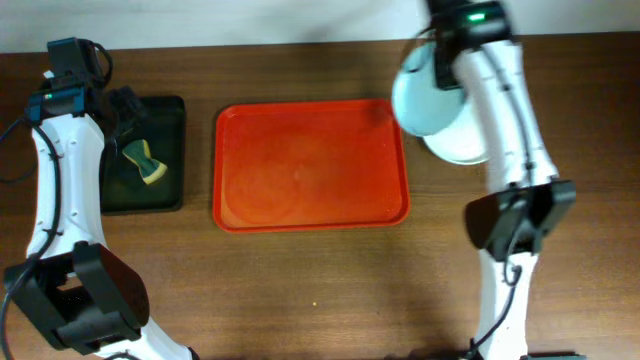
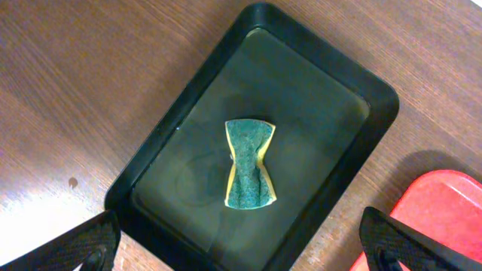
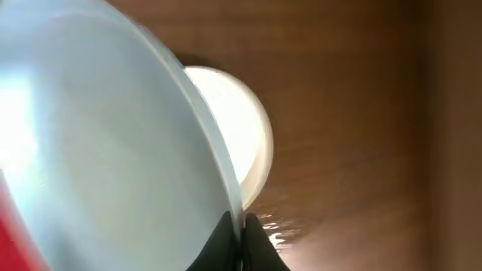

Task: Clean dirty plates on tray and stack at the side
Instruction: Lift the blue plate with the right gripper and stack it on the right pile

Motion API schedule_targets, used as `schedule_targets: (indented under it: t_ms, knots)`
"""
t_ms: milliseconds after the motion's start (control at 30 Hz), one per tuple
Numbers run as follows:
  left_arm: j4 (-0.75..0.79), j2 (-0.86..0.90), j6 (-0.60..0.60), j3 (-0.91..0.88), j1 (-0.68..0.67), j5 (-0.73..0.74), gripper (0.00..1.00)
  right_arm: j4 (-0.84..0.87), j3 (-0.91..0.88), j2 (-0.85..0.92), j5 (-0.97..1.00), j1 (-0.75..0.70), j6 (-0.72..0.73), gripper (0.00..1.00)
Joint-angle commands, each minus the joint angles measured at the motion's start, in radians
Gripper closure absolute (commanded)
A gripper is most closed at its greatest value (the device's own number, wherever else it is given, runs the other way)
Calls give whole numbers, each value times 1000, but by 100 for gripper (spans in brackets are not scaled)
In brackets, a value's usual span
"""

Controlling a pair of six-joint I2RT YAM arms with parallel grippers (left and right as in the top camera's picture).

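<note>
Next, my right gripper moves down, toward the right in the overhead view, and releases the blue plate's rim over the cream-white plate (image 1: 462,148) (image 3: 238,123), which lies below the blue one.
The red-orange tray (image 1: 310,165) lies in the middle of the table with no plates on it. My right gripper (image 3: 242,233) is shut on the rim of the pale blue plate (image 1: 425,95) and holds it tilted above the table, just past the tray's far right corner. Under it a cream-white plate (image 1: 462,148) lies on the table right of the tray; it also shows in the right wrist view (image 3: 237,128). The mint green plate is not visible. My left gripper (image 2: 241,252) is open and empty above the black tray.
A black tray (image 1: 145,155) at the left holds a green and yellow sponge (image 1: 145,160), seen in the left wrist view (image 2: 248,162) too. The red tray's corner (image 2: 444,218) shows beside it. Brown wooden table (image 1: 320,280) all round.
</note>
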Motion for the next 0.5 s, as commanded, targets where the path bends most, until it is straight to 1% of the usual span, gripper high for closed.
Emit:
schedule_targets:
  t_ms: [0, 33, 67, 167, 233, 267, 300, 333, 367, 400, 433, 467]
  knots:
    - [-1, 6, 3, -1, 3, -7, 1, 24, -84, -2, -414, -202, 32, 87]
    - [-1, 6, 3, -1, 3, -7, 1, 54, -145, 0, -484, -282, 32, 92]
    - [-1, 6, 3, -1, 3, -7, 1, 101, -209, 1, -530, -338, 32, 96]
    - [-1, 6, 3, -1, 3, -7, 1, 254, -417, 1, -663, -432, 35, 96]
    - [-1, 6, 3, -1, 3, -7, 0, 280, -475, 1, -680, -436, 34, 96]
    - [-1, 6, 3, -1, 3, -7, 1, 256, -476, 0, -680, -435, 34, 95]
    - [-1, 6, 3, -1, 3, -7, 1, 225, -476, -19, -690, -435, 28, 91]
    - [-1, 6, 3, -1, 3, -7, 1, 186, -476, -52, -734, -433, -22, 89]
    - [-1, 6, 3, -1, 3, -7, 1, 164, -476, -83, -743, -428, -30, 87]
    - [-1, 6, 3, -1, 3, -7, 1, 124, -476, -167, -743, -406, -55, 87]
    - [-1, 6, 3, -1, 3, -7, 1, 88, -476, -240, -741, -378, -114, 85]
    - [-1, 6, 3, -1, 3, -7, 1, 23, -476, -322, -676, -334, -127, 80]
